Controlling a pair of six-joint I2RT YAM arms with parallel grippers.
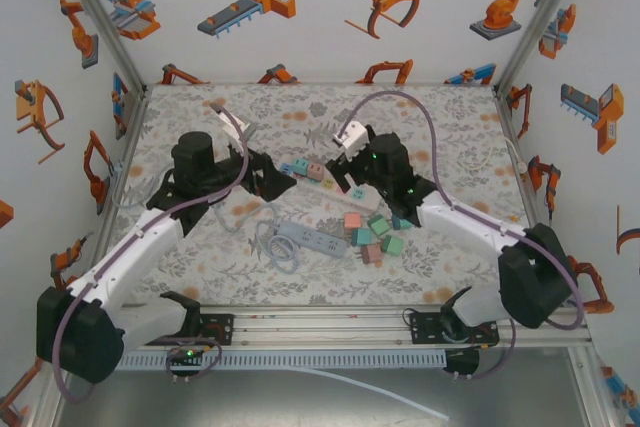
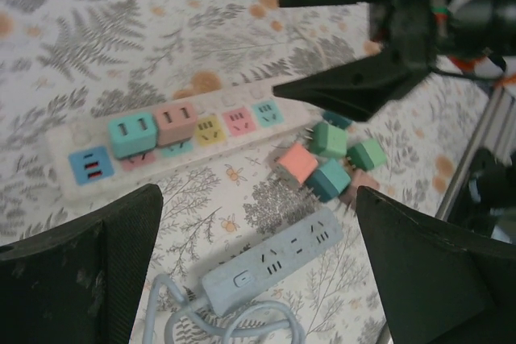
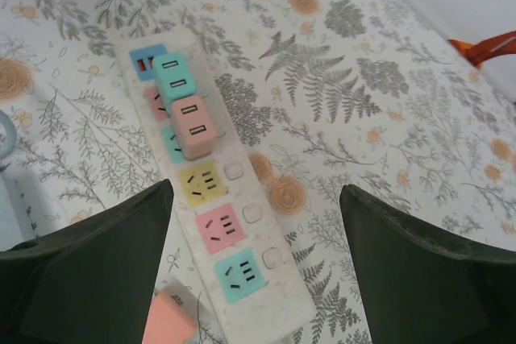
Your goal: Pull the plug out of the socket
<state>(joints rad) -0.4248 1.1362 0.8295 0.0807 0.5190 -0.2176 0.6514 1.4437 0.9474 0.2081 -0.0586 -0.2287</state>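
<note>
My right gripper needs to go past the yellow outlet and down over the sides of the pink plug, because the pink plug is nearer than the teal one.
A white socket strip (image 3: 274, 310) with coloured outlets lies on the flowered cloth. A teal plug (image 3: 173, 76) and a pink plug (image 3: 193, 125) stand plugged in side by side near its far end. My right gripper (image 3: 256, 199) hangs open above the strip's bare yellow, pink and teal outlets, nothing between its fingers. In the left wrist view the same strip (image 2: 211, 101) carries the teal plug (image 2: 131, 133) and the pink plug (image 2: 176, 122). My left gripper (image 2: 258, 199) is wide open, holding nothing, by the left end of the white strip. From above, the left gripper (image 1: 275, 179) and the right gripper (image 1: 348, 179) flank the white strip (image 1: 305, 169).
Loose pink, green and teal plugs (image 2: 322, 163) lie in a heap right of the strips, seen from above as a pile (image 1: 372, 232). One pink loose plug (image 3: 169, 320) rests by the right gripper's left finger. The grey-blue strip's coiled cable (image 1: 272, 245) lies at centre front.
</note>
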